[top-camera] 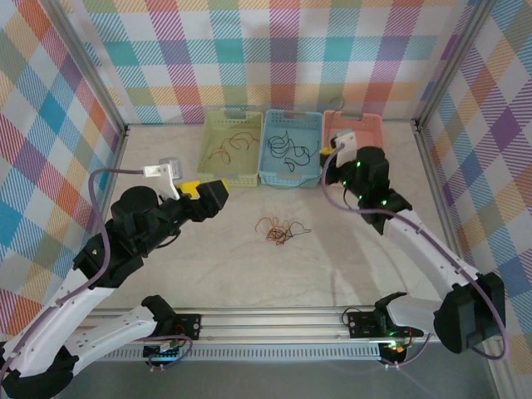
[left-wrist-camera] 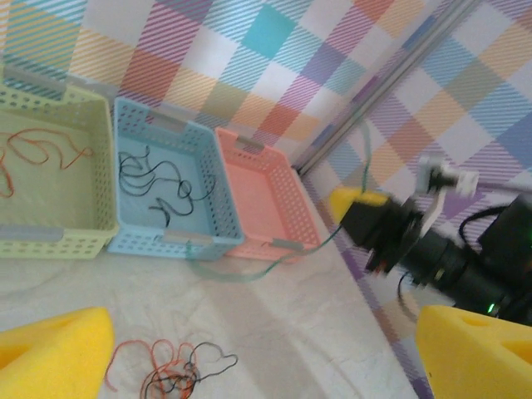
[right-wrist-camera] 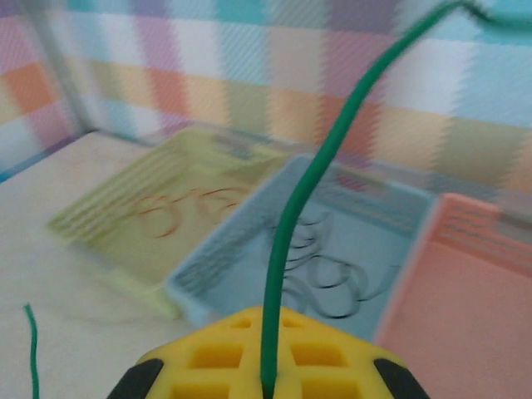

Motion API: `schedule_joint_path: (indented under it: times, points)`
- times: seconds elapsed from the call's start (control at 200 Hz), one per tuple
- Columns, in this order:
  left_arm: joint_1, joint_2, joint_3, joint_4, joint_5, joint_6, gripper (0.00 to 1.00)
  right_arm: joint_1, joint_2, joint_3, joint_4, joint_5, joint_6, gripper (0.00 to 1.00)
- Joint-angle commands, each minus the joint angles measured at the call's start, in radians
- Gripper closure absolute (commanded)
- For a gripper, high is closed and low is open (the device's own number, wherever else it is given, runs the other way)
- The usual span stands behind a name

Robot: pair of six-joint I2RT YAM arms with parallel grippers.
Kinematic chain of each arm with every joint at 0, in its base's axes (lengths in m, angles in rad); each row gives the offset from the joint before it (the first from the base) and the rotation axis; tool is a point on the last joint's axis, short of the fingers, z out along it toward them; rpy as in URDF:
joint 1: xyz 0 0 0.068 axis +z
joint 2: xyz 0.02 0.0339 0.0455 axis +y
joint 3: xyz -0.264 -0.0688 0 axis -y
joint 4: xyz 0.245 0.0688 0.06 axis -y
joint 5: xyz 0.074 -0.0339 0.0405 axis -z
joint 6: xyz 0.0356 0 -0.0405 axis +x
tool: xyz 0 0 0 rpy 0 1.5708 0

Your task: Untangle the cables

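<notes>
My right gripper should next swing the green cable over the pink basket's bare bottom, tilt down and release it, as the other baskets hold orange and black cables.
A small tangle of orange, red and black cables (top-camera: 281, 229) lies on the table in front of the baskets, and sits well below my left pads (left-wrist-camera: 170, 372). My left gripper (top-camera: 214, 199) hovers to the tangle's left, open, its yellow pads (left-wrist-camera: 51, 349) wide apart with nothing between them. My right gripper (top-camera: 331, 156) is by the blue basket's front right corner, shut on a thin green cable (right-wrist-camera: 309, 208) that rises from its yellow pads (right-wrist-camera: 208, 357). That green cable (left-wrist-camera: 249, 273) trails down onto the table before the blue and pink baskets.
Three baskets stand in a row at the back: a pale green one (top-camera: 209, 150) with orange-red strands (top-camera: 233, 146), a blue one (top-camera: 268, 170) with black strands (top-camera: 287, 146), and a pink one (top-camera: 366, 125). Checked walls close in the table.
</notes>
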Motion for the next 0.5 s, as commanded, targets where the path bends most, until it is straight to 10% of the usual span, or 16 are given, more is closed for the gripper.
schedule_joint_path:
  times: [0.0, 0.495]
  points:
    - [0.007, 0.008, -0.060, -0.033, -0.010, 0.036, 0.08, -0.064, 0.075, 0.114, -0.066, 0.123, 0.019, 1.00]
    - [0.010, 0.025, -0.177, -0.016, 0.032, 0.049, 0.10, -0.259, 0.491, 0.462, -0.188, 0.312, -0.227, 1.00]
